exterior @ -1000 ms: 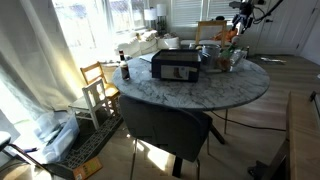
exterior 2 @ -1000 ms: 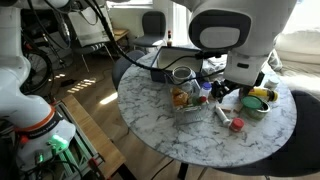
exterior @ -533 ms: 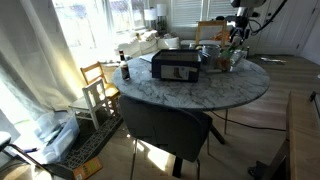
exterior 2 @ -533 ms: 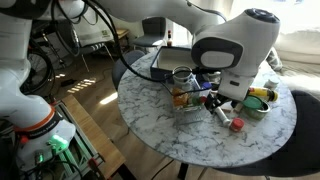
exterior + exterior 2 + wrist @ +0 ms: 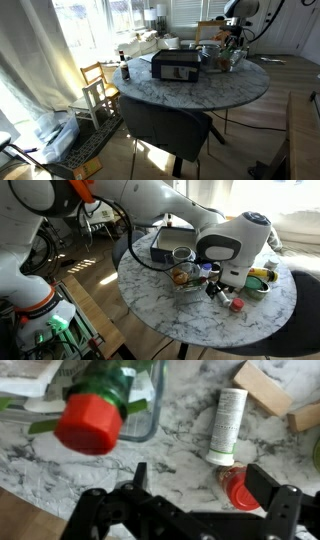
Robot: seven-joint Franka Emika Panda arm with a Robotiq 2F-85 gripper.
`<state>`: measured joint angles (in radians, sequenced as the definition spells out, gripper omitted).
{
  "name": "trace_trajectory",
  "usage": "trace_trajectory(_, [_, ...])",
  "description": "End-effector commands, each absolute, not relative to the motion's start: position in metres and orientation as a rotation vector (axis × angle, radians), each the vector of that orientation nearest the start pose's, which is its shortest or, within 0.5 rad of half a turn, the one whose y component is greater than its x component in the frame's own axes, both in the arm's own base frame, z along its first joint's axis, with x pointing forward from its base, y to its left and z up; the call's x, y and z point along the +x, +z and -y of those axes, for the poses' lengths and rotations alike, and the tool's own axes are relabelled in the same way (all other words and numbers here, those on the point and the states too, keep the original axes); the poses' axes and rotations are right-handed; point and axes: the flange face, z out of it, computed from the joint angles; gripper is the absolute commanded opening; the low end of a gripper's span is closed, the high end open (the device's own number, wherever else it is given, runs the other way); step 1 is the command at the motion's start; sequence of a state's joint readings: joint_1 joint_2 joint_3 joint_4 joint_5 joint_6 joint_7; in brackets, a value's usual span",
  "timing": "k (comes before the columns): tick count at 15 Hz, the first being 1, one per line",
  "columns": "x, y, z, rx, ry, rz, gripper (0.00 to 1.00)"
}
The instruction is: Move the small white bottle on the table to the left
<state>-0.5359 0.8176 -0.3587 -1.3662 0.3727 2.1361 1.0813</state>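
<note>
The robot's gripper has to go down and past the red-capped jar first, so that it can reach the cap end of the white bottle.
The small white bottle (image 5: pixel 228 425) lies on its side on the marble table (image 5: pixel 170 460), its cap end pointing at a small red-capped jar (image 5: pixel 238 488). My gripper (image 5: pixel 200 485) is open and low over the table, with the jar just inside its right finger and the white bottle just ahead of the jaws. In an exterior view the gripper (image 5: pixel 220 286) hangs over the white bottle (image 5: pixel 223 296) and the red cap (image 5: pixel 237 304). In the exterior view from across the room the gripper (image 5: pixel 232 44) is at the table's (image 5: pixel 200 92) far side and the bottle is hidden.
A green bottle with a red cap (image 5: pixel 92 422) stands close by in a clear container (image 5: pixel 185 272). A wooden block (image 5: pixel 265 385) lies beyond the white bottle. A green bowl (image 5: pixel 258 285), an open black box (image 5: pixel 175 67) and a small wooden chair (image 5: pixel 97 85) are nearby.
The arm has come down from above the table and now holds the gripper low over the white bottle and the red-capped jar. The objects have not moved.
</note>
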Motion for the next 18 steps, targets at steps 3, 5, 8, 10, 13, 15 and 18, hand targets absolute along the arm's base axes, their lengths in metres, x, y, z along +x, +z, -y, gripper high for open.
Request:
trace_trajectory(3, [0.533,0.231,0.543,-1.633,-0.04,-2.576,1.0])
trace_trajectory(5, [0.538,0.22,0.542,-1.645,-0.025,-2.57,1.0])
trace_trajectory(8, [0.544,0.203,0.542,-1.665,-0.03,-2.57,1.0])
trace_trajectory(10, [0.548,0.196,0.542,-1.684,-0.031,-2.56,1.0])
trace_trajectory(13, [0.553,0.188,0.543,-1.704,-0.027,-2.55,0.74])
trace_trajectory(15, [0.555,0.186,0.544,-1.708,-0.027,-2.549,0.58])
trace_trajectory(18, [0.556,0.183,0.548,-1.713,-0.034,-2.551,0.35])
